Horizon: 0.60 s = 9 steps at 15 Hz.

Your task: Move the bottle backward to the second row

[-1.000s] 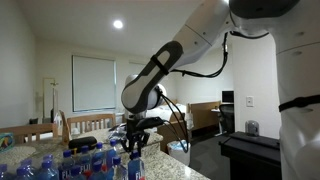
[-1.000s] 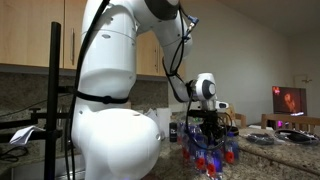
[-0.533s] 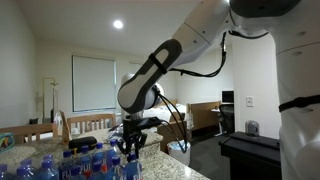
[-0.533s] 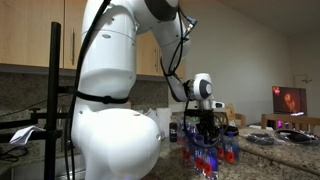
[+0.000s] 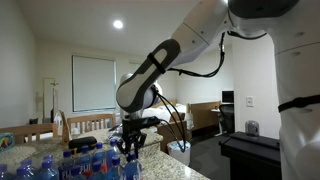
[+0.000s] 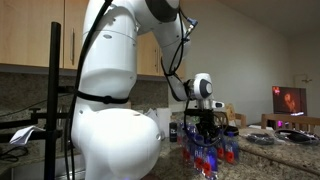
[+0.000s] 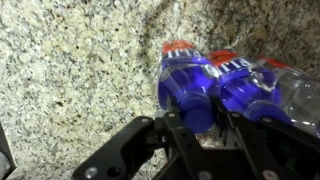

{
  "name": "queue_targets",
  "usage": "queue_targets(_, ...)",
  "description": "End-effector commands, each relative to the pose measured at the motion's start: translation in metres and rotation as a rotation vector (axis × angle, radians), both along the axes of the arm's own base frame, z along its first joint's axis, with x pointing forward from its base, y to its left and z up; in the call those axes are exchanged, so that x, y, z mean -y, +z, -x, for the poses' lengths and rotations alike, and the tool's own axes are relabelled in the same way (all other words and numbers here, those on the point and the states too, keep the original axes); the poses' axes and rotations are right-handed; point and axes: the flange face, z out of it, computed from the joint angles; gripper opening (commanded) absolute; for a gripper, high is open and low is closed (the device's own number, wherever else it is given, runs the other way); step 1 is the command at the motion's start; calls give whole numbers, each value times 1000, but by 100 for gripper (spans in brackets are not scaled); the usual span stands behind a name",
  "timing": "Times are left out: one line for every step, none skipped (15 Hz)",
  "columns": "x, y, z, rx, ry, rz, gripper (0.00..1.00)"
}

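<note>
The bottle stands about level with its neighbour, so next my gripper will stay low, move slightly outward and then open its black fingers off the blue cap to let go of the bottle.
In the wrist view the bottle lies under the camera, with a blue label, a red-orange patch at its far end and its blue cap towards me. My gripper has a black finger touching each side of the cap and looks shut on it. In both exterior views the gripper points down into a group of blue-labelled bottles. Two more bottles stand close beside the held one. Which line is the second row I cannot tell.
The bottles stand on a speckled granite countertop, which shows bare beside the held bottle in the wrist view. Wooden chairs stand behind the counter. The robot's white base fills much of an exterior view.
The gripper has shifted slightly sideways among the bottles over the last second. The bottles on the counter look unmoved.
</note>
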Motion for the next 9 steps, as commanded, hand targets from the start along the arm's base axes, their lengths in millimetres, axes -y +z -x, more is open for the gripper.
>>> queue_targets(3,11,-8,-7,16,-25,10)
queue_targets(4,11,-10,-7,15,-25,10)
queue_targets(4,11,-14,-6,9,-25,10)
queue_targets(6,11,-16,-5,6,-26,10)
queue_targets(8,11,-20,-5,1,-28,10)
queue_targets(9,11,-22,-7,0,-32,10)
queue_targets(10,10,-26,-10,-1,-36,10)
queue_targets(9,8,-30,-14,0,-33,10)
queue_targets(13,10,-27,-20,3,-26,10)
